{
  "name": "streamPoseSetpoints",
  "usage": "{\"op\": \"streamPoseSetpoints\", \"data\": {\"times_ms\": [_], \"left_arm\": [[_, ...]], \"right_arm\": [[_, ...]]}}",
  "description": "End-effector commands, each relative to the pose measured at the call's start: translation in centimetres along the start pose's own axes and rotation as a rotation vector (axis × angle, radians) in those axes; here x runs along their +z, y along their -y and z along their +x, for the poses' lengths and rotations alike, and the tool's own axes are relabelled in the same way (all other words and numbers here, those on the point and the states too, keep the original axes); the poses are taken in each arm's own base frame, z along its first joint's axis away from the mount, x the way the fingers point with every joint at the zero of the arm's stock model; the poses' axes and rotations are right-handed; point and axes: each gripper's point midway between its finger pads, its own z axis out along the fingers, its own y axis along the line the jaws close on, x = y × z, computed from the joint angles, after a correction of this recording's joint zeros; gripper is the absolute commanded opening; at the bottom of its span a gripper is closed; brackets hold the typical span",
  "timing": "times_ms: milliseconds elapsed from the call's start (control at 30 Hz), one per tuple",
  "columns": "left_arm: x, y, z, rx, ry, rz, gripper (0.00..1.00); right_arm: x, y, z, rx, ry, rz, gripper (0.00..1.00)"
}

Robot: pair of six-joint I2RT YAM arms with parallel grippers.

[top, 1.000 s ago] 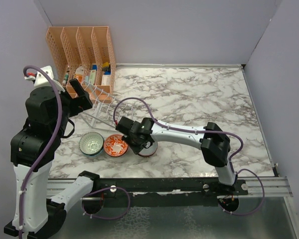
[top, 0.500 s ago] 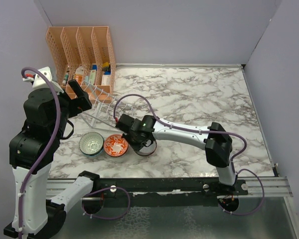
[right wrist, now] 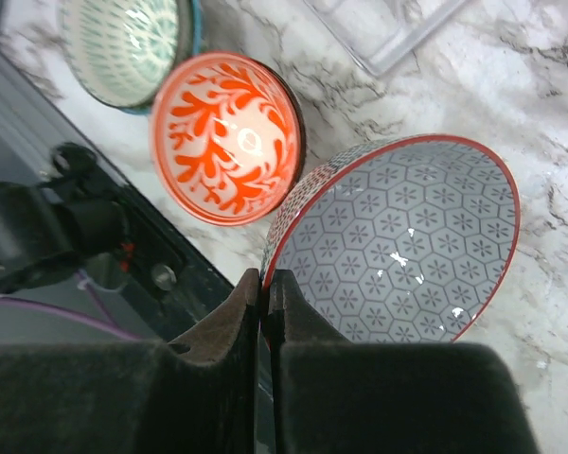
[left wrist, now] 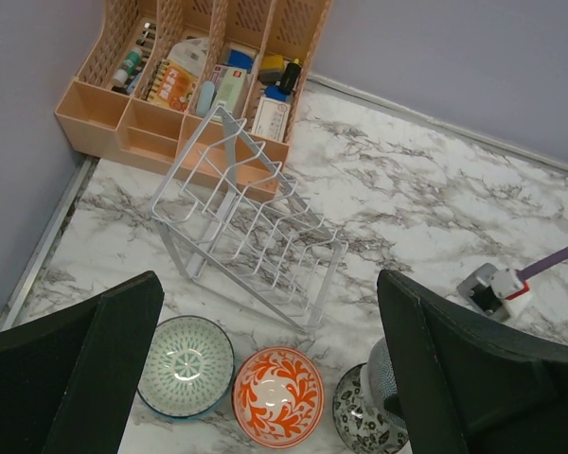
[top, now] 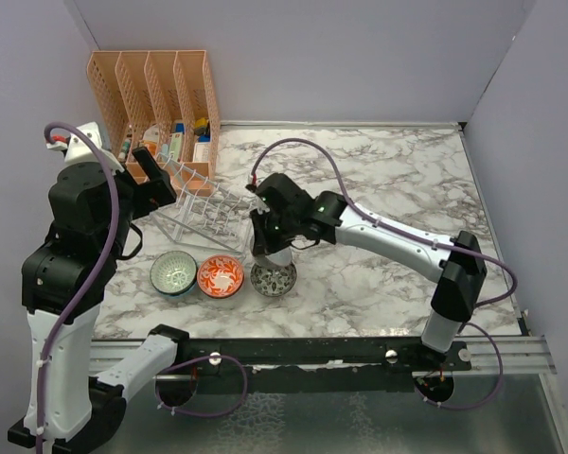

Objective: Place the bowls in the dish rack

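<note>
The robot's right gripper will next turn and carry the grey-blue bowl outward, lower it into the rack's wires nearest the floral bowl and let it go, since those slots are empty.
My right gripper (top: 273,244) is shut on the rim of the grey-blue bowl (right wrist: 398,246). It holds the bowl tilted, in the air just in front of the white wire dish rack (top: 201,213). The gripper also shows in the right wrist view (right wrist: 263,279). The orange-red bowl (top: 220,276) and the teal-green bowl (top: 173,273) sit side by side on the marble in front of the rack. They also show in the left wrist view, orange (left wrist: 277,392) and teal (left wrist: 185,364). My left gripper (top: 151,180) is open and empty, high above the rack (left wrist: 256,236).
A black-and-white floral bowl (top: 273,280) sits on the table right under the held bowl. The orange file organizer (top: 156,90), filled with small items, stands behind the rack in the back left corner. Grey walls enclose the table on the left, back and right.
My right arm has risen and moved back with the grey-blue bowl, uncovering the floral bowl beneath it. The left arm has barely moved.
</note>
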Motion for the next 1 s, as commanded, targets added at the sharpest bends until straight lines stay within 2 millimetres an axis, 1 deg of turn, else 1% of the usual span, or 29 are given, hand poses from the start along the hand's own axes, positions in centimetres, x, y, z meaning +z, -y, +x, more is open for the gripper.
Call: {"op": "streamPoseSetpoints", "data": {"times_ms": [0,67,200,267,367,533,667,767,833,967], "left_arm": [[0.0,0.5,-1.3,0.008,0.031,0.018,0.99],[0.0,0.7,-1.6,0.011,0.034,0.02,0.99],[0.0,0.9,-2.4,0.02,0.042,0.022,0.99],[0.0,1.1,-2.7,0.021,0.044,0.025,0.99],[0.1,1.3,-3.2,0.029,0.041,0.028,0.99],[0.3,1.7,-3.9,0.048,0.035,0.027,0.99],[0.6,1.9,-4.3,0.068,0.028,0.026,0.99],[1.0,2.1,-4.1,0.082,0.013,0.026,0.99],[1.2,2.1,-4.0,0.088,0.006,0.026,0.99],[1.5,2.1,-3.8,0.097,-0.003,0.022,0.99]], "right_arm": [[-4.2,-4.6,-5.5,0.063,0.209,-0.275,0.01],[-5.3,-5.1,-7.0,0.107,0.267,-0.353,0.01],[-7.1,-4.9,-10.1,0.199,0.402,-0.499,0.01],[-7.5,-4.3,-11.5,0.243,0.472,-0.56,0.01],[-8.1,-3.0,-13.4,0.329,0.578,-0.649,0.01],[-7.6,-1.5,-15.2,0.455,0.693,-0.78,0.01],[-6.7,-0.3,-16.1,0.566,0.761,-0.866,0.01],[-5.7,0.4,-16.3,0.649,0.779,-0.943,0.01],[-4.6,1.0,-16.2,0.691,0.778,-0.958,0.01],[-3.5,2.3,-16.2,0.752,0.8,-0.981,0.01]]}}
